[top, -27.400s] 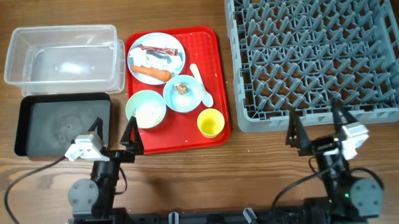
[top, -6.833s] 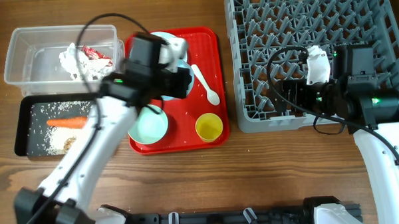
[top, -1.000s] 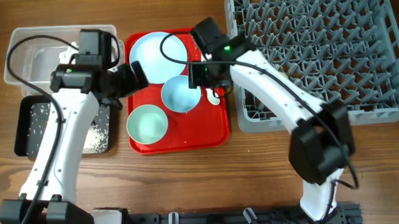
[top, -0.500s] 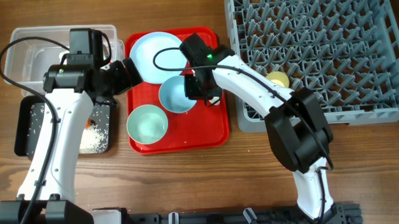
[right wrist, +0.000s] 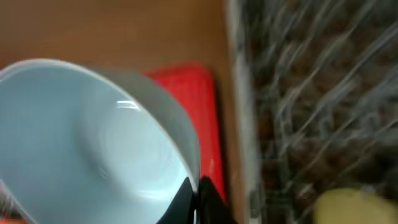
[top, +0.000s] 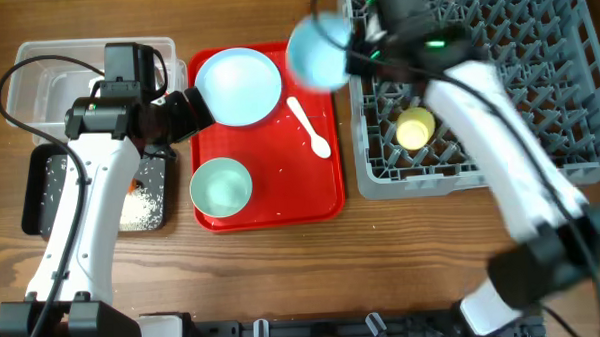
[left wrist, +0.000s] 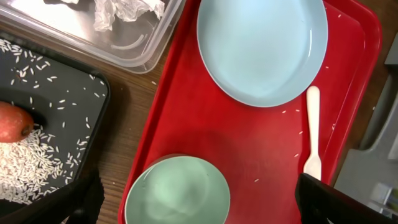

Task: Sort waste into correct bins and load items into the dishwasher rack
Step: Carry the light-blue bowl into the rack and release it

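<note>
The robot will next swing its right gripper over the rack wires outward of the yellow cup (right wrist: 286,87), tilt the light blue bowl, lower it and release the bowl's rim, because those pegs are empty.
My right gripper (right wrist: 198,200) is shut on the rim of the light blue bowl (right wrist: 87,143). In the overhead view that bowl (top: 319,50) hangs blurred in the air by the left edge of the grey dishwasher rack (top: 540,150). A yellow cup (top: 415,127) lies in the rack. On the red tray (top: 281,204) rest the light blue plate (top: 237,86), the pale green bowl (top: 221,186) and the white spoon (top: 309,126). My left gripper (left wrist: 199,208) is open above the green bowl (left wrist: 177,193), holding nothing.
The clear tub (top: 47,92) holds crumpled paper (left wrist: 127,9). The black tray (top: 41,193) below it holds rice (left wrist: 31,165) and the carrot (left wrist: 12,121). Stray rice grains dot the red tray. The left arm spans the gap between bins and tray.
The right gripper closed on the light blue bowl's rim and lifted it off the red tray, up and right toward the rack. The left arm stayed put.
</note>
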Motion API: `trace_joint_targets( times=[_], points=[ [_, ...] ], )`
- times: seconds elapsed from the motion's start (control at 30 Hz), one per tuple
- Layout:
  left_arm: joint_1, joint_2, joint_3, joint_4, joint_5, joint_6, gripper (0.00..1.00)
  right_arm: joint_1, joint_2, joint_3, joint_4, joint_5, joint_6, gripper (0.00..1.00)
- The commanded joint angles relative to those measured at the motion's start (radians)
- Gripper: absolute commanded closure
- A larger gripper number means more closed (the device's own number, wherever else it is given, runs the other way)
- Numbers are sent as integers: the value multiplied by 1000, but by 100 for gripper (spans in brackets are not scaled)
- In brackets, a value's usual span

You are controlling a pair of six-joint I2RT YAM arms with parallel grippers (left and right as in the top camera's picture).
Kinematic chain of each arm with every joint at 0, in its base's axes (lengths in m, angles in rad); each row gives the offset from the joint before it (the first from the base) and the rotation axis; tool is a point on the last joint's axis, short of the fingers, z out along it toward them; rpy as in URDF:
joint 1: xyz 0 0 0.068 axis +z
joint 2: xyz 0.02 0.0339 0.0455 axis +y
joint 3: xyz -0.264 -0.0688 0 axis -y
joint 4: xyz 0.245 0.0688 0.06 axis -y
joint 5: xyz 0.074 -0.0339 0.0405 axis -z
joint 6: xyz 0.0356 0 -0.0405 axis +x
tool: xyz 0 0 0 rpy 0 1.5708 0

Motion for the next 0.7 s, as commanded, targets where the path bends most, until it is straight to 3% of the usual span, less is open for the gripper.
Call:
trace_joint_targets(
  times=[0.0,0.03,0.13,0.3,0.47,0.67],
  points=[
    [5,8,-2,3,-17,-10,0,7,-43,11,89,533,-24,96],
    [5,8,-2,3,-17,-10,0,7,-27,10,141,670,-53,96],
    [5,8,-2,3,-17,-10,0,7,70,10,356,856,-328,96],
    [5,8,-2,3,-17,-10,0,8,282,10,593,1006,-734,96],
    [5,8,-2,3,-17,-10,0,14,410,9,598,1072,-750,96],
    [5,8,-2,3,-17,-10,0,29,445,-1,594,1043,-747,96]
  ],
)
